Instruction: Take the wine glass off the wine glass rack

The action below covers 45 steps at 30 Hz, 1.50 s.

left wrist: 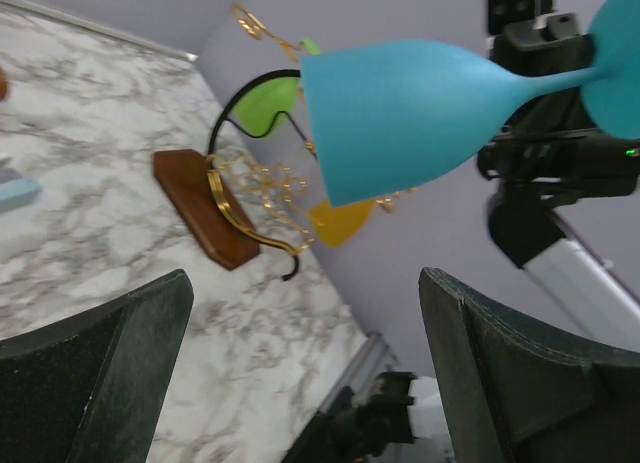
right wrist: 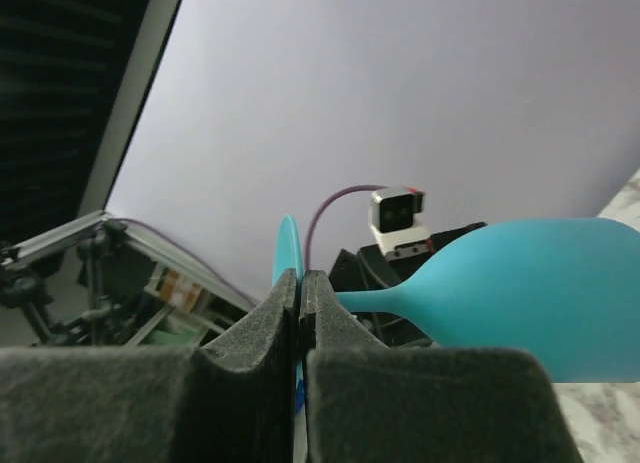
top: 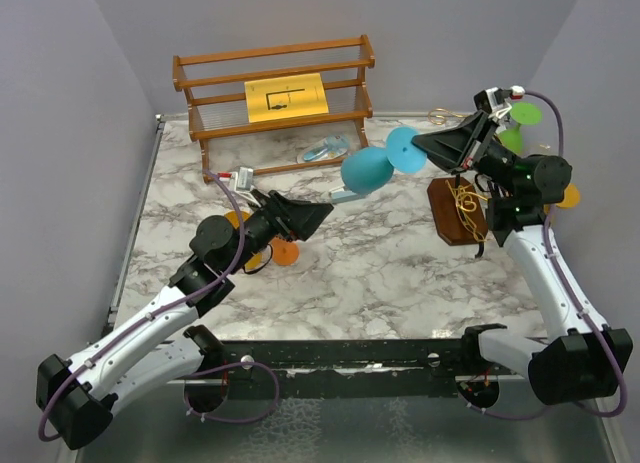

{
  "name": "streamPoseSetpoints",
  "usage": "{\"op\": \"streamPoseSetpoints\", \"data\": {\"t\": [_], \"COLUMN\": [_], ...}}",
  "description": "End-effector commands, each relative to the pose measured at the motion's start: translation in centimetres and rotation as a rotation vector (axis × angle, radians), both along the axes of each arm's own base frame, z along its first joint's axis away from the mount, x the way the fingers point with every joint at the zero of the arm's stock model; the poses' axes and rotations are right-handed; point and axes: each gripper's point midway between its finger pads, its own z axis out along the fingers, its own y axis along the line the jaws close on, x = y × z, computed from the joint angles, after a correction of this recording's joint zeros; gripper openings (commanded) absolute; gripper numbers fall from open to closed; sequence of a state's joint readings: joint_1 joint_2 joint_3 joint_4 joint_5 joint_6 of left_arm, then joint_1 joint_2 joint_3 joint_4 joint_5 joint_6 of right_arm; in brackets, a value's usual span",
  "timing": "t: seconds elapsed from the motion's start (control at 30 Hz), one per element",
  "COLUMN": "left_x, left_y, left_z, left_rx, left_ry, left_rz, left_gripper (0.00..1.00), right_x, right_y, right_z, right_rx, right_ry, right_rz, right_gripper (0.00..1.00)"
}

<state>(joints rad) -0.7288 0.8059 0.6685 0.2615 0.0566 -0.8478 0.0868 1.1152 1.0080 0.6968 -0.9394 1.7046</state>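
Observation:
I will next tilt my left gripper up around the near edge of the blue wine glass's rim, because the glass's bowl [right wrist: 530, 293] is hanging above my fingers.
The blue wine glass [top: 367, 169] lies on its side in the air over the table's middle, clear of the wine glass rack [top: 458, 211], a dark wooden block with gold and black wire arms. My right gripper [top: 428, 151] is shut on the glass's flat foot [top: 405, 149], edge-on between the pads in the right wrist view [right wrist: 288, 245]. The bowl [right wrist: 530, 293] points left. My left gripper [top: 322, 213] is open and empty just below and left of the bowl [left wrist: 400, 113]. The rack [left wrist: 200, 208] shows beyond it.
A green glass [top: 525, 113] and an orange glass [top: 568, 195] hang by the rack. A slatted wooden shelf with a yellow sheet [top: 275, 88] stands at the back. A pale blue piece [top: 345, 195] and an orange glass [top: 283, 251] lie near my left arm.

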Motion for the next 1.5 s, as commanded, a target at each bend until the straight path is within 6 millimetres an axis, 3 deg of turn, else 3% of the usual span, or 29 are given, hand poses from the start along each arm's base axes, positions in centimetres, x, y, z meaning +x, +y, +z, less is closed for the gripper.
{"op": "streamPoseSetpoints", "data": {"t": [0.0, 0.27, 0.6, 1.13, 1.27, 1.37, 1.47], "left_x": [-2.9, -3.7, -5.2, -6.9, -6.7, -6.7, -6.8], "left_y": [-0.9, -0.9, -1.6, -1.2, -0.9, -0.7, -0.5], "left_z": [5.2, 6.9, 8.8, 9.8, 9.9, 9.8, 9.9], "left_rx": [-0.328, -0.45, -0.565, -0.673, -0.725, -0.749, -0.763], "left_ry": [0.003, -0.002, -0.056, -0.102, -0.089, -0.083, -0.082], "left_rz": [-0.168, -0.229, -0.369, -0.483, -0.486, -0.488, -0.492], "left_gripper": [0.99, 0.99, 0.97, 0.67, 0.43, 0.37, 0.25], "right_x": [-3.0, -4.8, -4.2, -2.2, -2.1, -1.9, -1.8], "right_y": [1.3, 2.1, 2.3, 2.2, 2.4, 2.5, 2.7], "right_z": [2.1, 3.2, 1.7, -0.5, -0.9, -1.3, -1.8], "right_rx": [0.1, 0.167, 0.2, 0.258, 0.24, 0.219, 0.193], "right_ry": [-0.007, 0.007, 0.09, 0.143, 0.131, 0.135, 0.138], "right_rz": [0.168, 0.268, 0.287, 0.259, 0.249, 0.24, 0.229], "right_gripper": [0.01, 0.01, 0.01, 0.01, 0.05, 0.07, 0.11]}}
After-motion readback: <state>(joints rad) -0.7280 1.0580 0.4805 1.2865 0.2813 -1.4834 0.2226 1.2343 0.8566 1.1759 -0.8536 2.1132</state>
